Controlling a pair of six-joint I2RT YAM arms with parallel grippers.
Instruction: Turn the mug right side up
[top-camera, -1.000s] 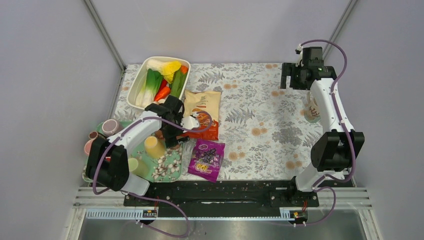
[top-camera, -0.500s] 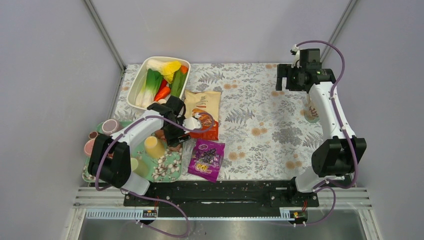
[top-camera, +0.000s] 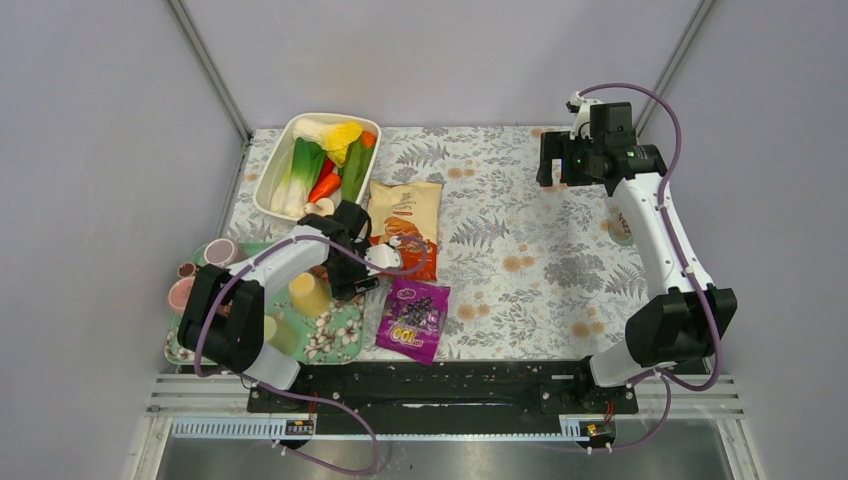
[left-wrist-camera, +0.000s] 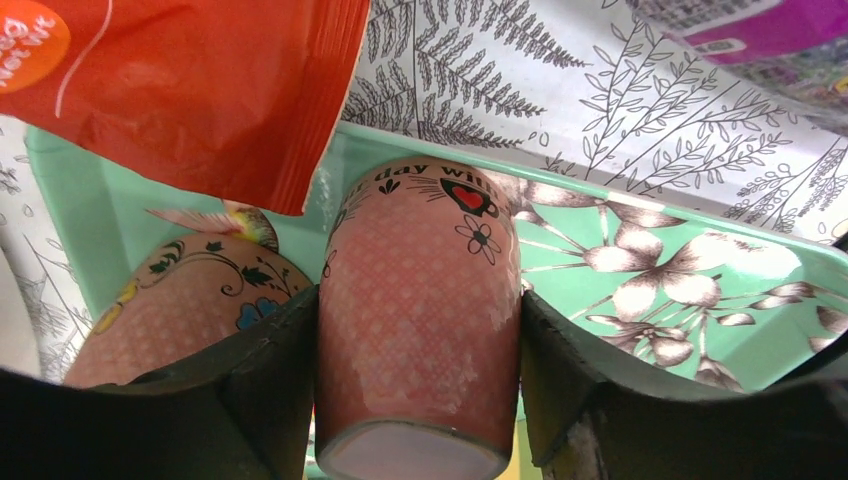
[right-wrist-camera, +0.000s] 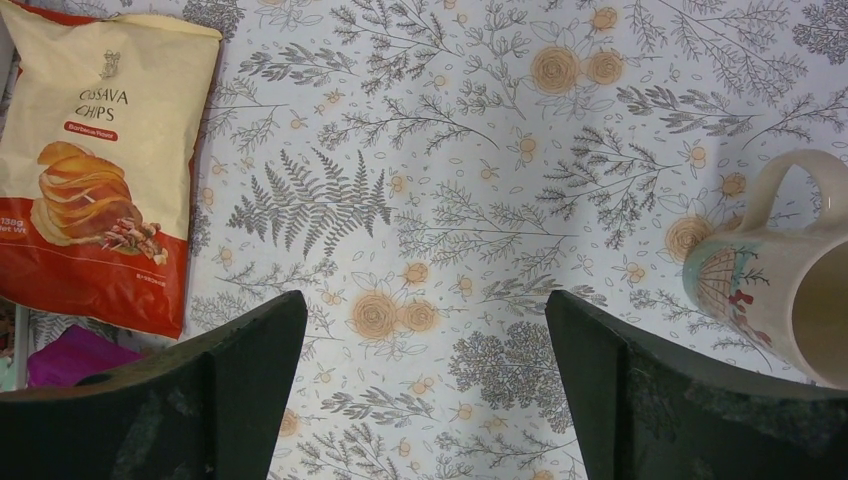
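Note:
My left gripper leaves the pink mug's lettered rim uncovered, so my right gripper will next go left in the top view and turn to close on it.
A pink patterned mug (left-wrist-camera: 420, 300) stands on the green floral tray (left-wrist-camera: 700, 270) with its flat base toward the left wrist camera, so it is upside down. My left gripper (left-wrist-camera: 415, 400) is shut on it, one finger pressed against each side. In the top view the left gripper (top-camera: 345, 272) covers the mug at the tray's far right corner. My right gripper (top-camera: 556, 165) is open and empty, high over the far right of the table. A cream mug (right-wrist-camera: 790, 290) stands upright below it, to its right.
A second pink floral mug (left-wrist-camera: 180, 300) sits just left of the held one. The tray (top-camera: 335, 335) also carries a yellow cup (top-camera: 308, 293) and a green cup (top-camera: 270, 330). A chips bag (top-camera: 403, 225), a purple bag (top-camera: 413, 317) and a vegetable basin (top-camera: 320, 160) lie nearby.
My right gripper has swung leftward, away from the cream mug. My left gripper has shifted slightly toward the near right over the tray corner.

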